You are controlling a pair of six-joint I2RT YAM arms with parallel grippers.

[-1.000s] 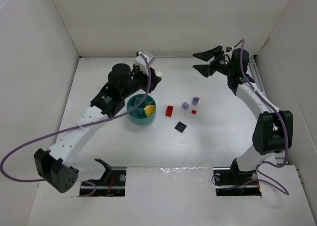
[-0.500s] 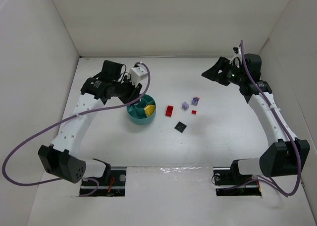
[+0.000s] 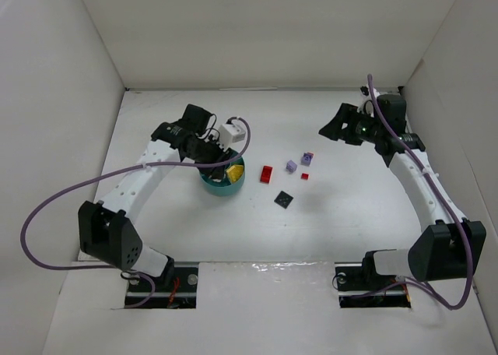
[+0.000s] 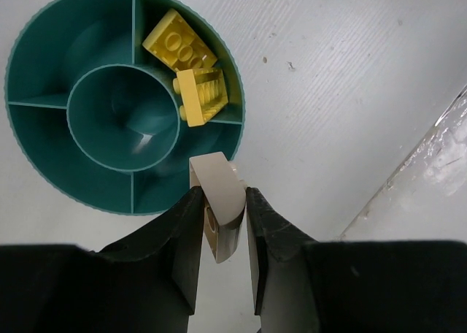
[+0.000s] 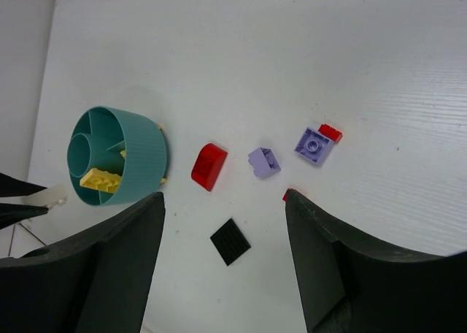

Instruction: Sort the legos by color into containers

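Note:
I should next lower my left gripper to the empty wedge beside the yellow legos below it, to the left in its wrist view, and release the white lego [image 4: 219, 205].
My left gripper [image 4: 221, 194] is shut on a white lego [image 4: 219, 205] and holds it over the near rim of the teal dish [image 4: 44, 165]. Two yellow legos [image 4: 191, 63] lie in one wedge; the centre cup and the other visible wedges look empty. In the top view the left gripper [image 3: 212, 156] covers part of the dish [image 3: 226, 188]. My right gripper [image 5: 225, 198] is open and empty, high above the loose legos: a red one [image 5: 209, 165], two lavender ones [image 5: 264, 161], a small red one [image 5: 330, 133] and a black plate [image 5: 230, 241].
The loose legos lie right of the dish in the top view, the red one [image 3: 267, 173] nearest and the black plate [image 3: 284, 199] nearer the front. White walls enclose the table on three sides. A shiny strip runs along the front edge [image 3: 257, 267].
My left gripper has swung from behind the dish to over it, still holding the white lego. My right gripper has moved nearer and lower, towards the loose legos.

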